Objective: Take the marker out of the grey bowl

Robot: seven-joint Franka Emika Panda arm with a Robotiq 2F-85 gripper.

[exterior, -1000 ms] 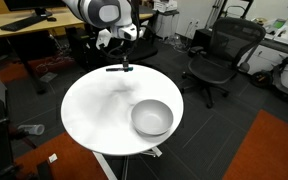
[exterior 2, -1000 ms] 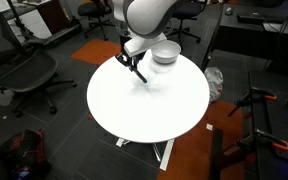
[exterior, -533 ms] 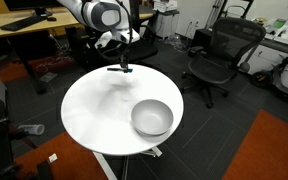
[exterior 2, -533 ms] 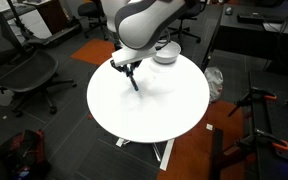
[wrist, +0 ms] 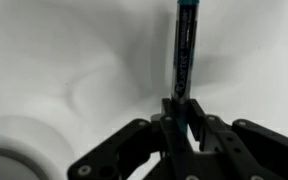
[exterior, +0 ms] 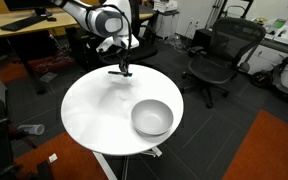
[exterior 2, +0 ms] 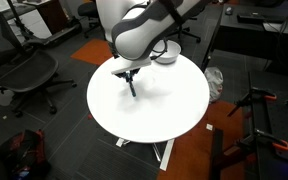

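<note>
Next, my gripper goes down a short way onto the bare white tabletop and opens to free the marker, already clear of the grey bowl.
My gripper (wrist: 181,112) is shut on the marker (wrist: 183,50), a slim dark stick with a teal-blue section that juts forward over the white tabletop. In both exterior views the gripper (exterior: 123,67) (exterior 2: 130,80) holds the marker (exterior: 117,71) (exterior 2: 132,87) low over the table, near its edge. The grey bowl (exterior: 151,117) sits empty on the table, well apart from the gripper. It also shows behind the arm in an exterior view (exterior 2: 166,53), and its rim shows at the lower left of the wrist view (wrist: 9,162).
The round white table (exterior: 94,115) (exterior 2: 174,105) stands on a pedestal. Black office chairs (exterior: 219,55) (exterior 2: 24,70) stand around it. A desk with a monitor (exterior: 29,20) is behind. Orange carpet patches lie on the floor (exterior: 274,150).
The arm has moved with the marker and lowered it closer to the tabletop. The bowl has not moved.
</note>
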